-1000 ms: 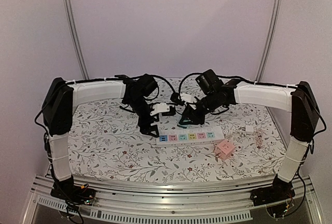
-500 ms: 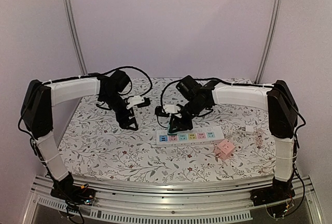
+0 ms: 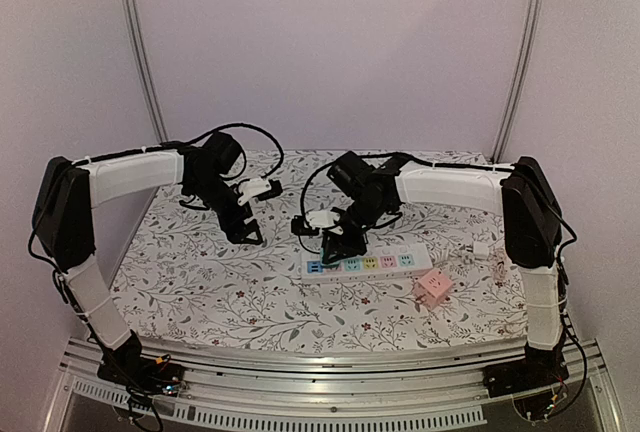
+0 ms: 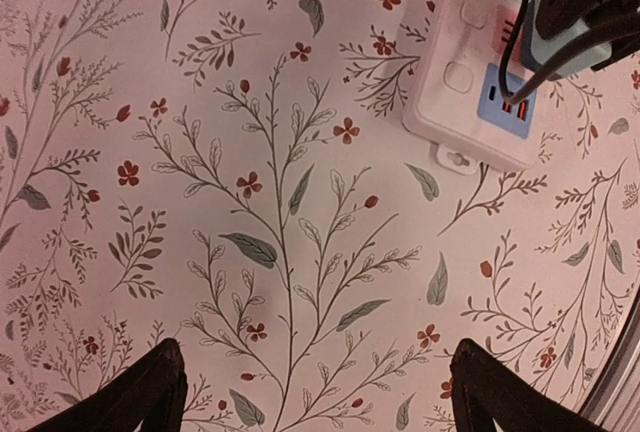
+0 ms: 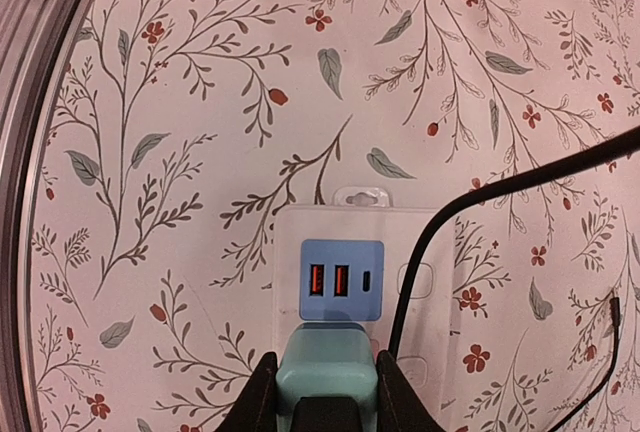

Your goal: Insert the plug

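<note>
The teal plug overlaps the edge of the USB panel, so my right gripper will press down and slightly away from the panel over the pink socket before it lets go.
A white power strip (image 3: 365, 264) with coloured sockets lies on the flowered cloth. In the right wrist view its left end (image 5: 300, 242) shows a blue USB panel (image 5: 341, 281). My right gripper (image 3: 338, 249) is shut on a teal plug (image 5: 326, 374) and holds it on the strip just right of the USB panel (image 4: 505, 102). Whether its pins are in a socket is hidden. My left gripper (image 3: 247, 235) is open and empty above bare cloth, left of the strip; its fingertips (image 4: 160, 377) show at the bottom of the left wrist view.
A pink cube adapter (image 3: 433, 289) sits in front of the strip's right end. A white plug with a cord (image 3: 487, 251) lies to the right. A black cable (image 5: 470, 202) crosses over the strip. Metal rails run along the table's near edge (image 3: 330, 367).
My left arm has drawn back to the left, away from the strip. My right gripper has moved left and down with the teal plug onto the strip's left end.
</note>
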Motion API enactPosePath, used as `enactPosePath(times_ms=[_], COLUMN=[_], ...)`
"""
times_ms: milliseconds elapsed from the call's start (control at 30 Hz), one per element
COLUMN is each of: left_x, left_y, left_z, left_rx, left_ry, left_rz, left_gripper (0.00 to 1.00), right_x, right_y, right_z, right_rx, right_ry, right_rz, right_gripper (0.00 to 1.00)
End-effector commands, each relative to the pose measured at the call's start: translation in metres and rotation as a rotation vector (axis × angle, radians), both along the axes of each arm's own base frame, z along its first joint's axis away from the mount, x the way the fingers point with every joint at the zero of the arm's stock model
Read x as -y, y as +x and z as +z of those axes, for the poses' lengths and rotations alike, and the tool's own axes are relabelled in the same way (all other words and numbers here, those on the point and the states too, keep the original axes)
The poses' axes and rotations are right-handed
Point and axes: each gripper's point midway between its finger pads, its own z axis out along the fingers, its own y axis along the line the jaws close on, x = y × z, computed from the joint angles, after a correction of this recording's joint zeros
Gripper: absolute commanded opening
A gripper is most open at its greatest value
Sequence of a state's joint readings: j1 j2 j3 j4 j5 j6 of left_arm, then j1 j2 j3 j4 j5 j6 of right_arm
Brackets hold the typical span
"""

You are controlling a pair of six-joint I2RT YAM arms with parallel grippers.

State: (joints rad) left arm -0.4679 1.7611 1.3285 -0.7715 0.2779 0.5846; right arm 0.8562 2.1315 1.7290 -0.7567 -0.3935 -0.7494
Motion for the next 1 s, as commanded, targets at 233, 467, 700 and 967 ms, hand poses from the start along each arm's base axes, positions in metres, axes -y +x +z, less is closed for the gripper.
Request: enactPosePath(times_ms=[233, 467, 700, 967], left_x=[-0.001, -0.002, -0.003, -0.002], left_y=[0.003, 0.004, 0.005, 0.004], left_z=[0.001, 0.000, -0.002, -0.001], left_rx=[0.013, 0.018, 0.016, 0.017], left_ry=[-0.008, -0.001, 0.001, -0.003], left_rz=[0.020, 0.025, 0.030, 0.030], left_gripper=[0.92, 0.92, 0.92, 0.92], right_x=[0.008, 0.012, 0.017, 0.025], right_y=[0.017, 0.014, 0.002, 0.003], right_z=[-0.013, -0.012, -0.010, -0.012], right_rx=[0.067, 0.041, -0.001, -0.012], right_ry=[-0.079, -0.074, -0.072, -0.089], right_rz=[0.005, 0.011, 0.018, 0.000], right_gripper=[0.00, 0.00, 0.00, 0.00])
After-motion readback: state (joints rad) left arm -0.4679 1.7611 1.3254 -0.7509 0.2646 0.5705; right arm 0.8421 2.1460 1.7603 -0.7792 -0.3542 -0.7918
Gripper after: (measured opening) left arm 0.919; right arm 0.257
